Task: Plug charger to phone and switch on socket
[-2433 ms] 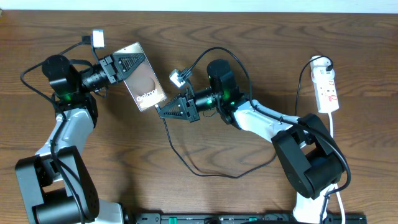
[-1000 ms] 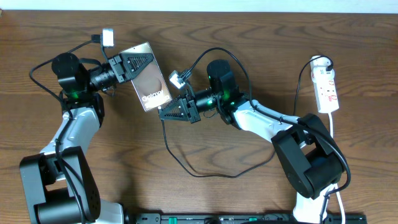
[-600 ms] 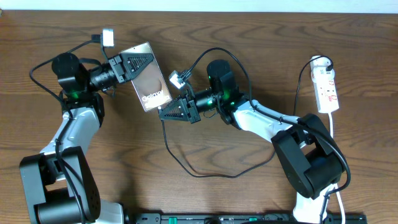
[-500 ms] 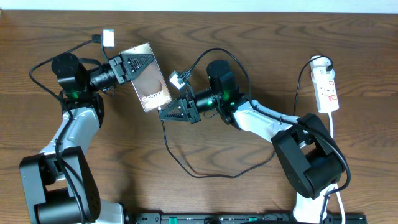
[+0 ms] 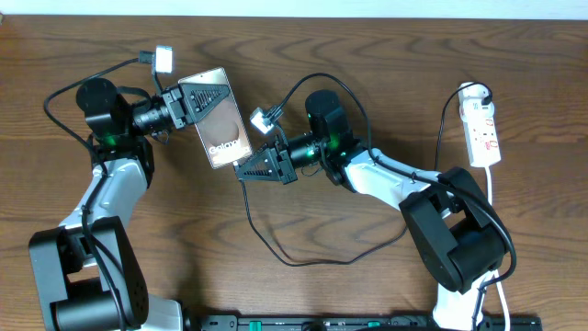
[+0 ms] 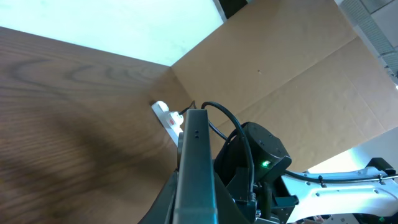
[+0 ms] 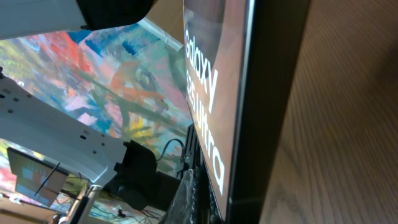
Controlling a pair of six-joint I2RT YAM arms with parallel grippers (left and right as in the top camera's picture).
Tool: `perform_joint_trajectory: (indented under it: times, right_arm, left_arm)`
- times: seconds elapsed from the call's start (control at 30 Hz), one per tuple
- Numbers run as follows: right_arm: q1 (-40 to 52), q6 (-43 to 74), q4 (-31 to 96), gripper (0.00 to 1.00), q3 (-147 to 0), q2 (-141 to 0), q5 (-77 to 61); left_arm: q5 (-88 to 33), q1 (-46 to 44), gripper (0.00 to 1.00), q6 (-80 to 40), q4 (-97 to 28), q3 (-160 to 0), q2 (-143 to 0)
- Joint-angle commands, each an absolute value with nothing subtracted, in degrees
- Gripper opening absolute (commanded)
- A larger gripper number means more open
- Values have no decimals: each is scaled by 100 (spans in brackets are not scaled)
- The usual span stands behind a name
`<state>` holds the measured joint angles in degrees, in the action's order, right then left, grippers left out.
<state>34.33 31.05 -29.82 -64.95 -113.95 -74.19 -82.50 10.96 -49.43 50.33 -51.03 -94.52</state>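
My right gripper should next move away from the phone (image 5: 223,136) toward the socket (image 5: 484,129), turn to point down and lower the charger tip to the table, where the bare wood is open.
The bronze-brown phone (image 5: 223,136) hangs tilted above the table, its top end pinched in my left gripper (image 5: 209,97), which is shut on it. The left wrist view sees the phone (image 6: 196,155) edge-on between the jaws. My right gripper (image 5: 243,170) is shut on the charger tip, right at the phone's lower end. From there the charger's black cable (image 5: 312,263) loops down across the table. In the right wrist view the phone (image 7: 208,93) crosses the middle of the frame with its white lettering; the plug tip is hidden. The white socket (image 5: 484,129) lies at the far right.
The socket (image 6: 168,117) shows small behind the phone's edge, with the right arm (image 6: 261,155) beyond it. The socket's white cord (image 5: 491,188) runs toward the table's front right, past the right arm's base (image 5: 455,244). Brown wood tabletop lies all around.
The left gripper has shifted the phone a little to the right and turned it slightly. The right gripper has barely moved.
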Motion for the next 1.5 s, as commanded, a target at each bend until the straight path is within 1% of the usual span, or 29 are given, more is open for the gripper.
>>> perform_joint_trajectory:
  times: [0.0,0.3,0.47,0.63,0.8,0.9,1.1,1.3,1.47]
  right_arm:
    - [3380,3124,-3109,1,-6632,-11316,-7083]
    - [3385,3100,-3076,1,-6632,-11316,-7085]
    - [3378,2746,-2523,1,-6632,-11316,-7083]
    - [3291,2423,-1911,1,-6632,-11316,-6952]
    - [3133,2303,-1245,1,-6632,-11316,-6460]
    - [2998,2134,-517,1,-6632,-11316,-5863]
    - [2648,2154,1490,1,-6711,-11314,-3695]
    - [2497,1927,3500,1,-7406,-11179,-1769]
    - [2609,2423,4482,1,-7769,-11021,-73]
  left_arm:
    - [-8864,991,7,-4829,5022,-5065,-9430]
    - [-8455,993,8,-5024,5019,-5065,-9430]
    - [-8272,1035,8,-5024,5022,-5068,-9430]
    - [-8180,1264,8,-5046,5022,-5068,-9430]
    - [-8204,1592,7,-5133,5019,-5068,-9430]
    - [-8300,1772,7,-5172,5022,-5068,-9430]
    - [-8591,1894,7,-5170,5022,-5068,-9430]
    - [-8586,1894,7,-5122,5022,-5068,-9430]
    - [-8595,1894,8,-5124,5019,-5068,-9430]
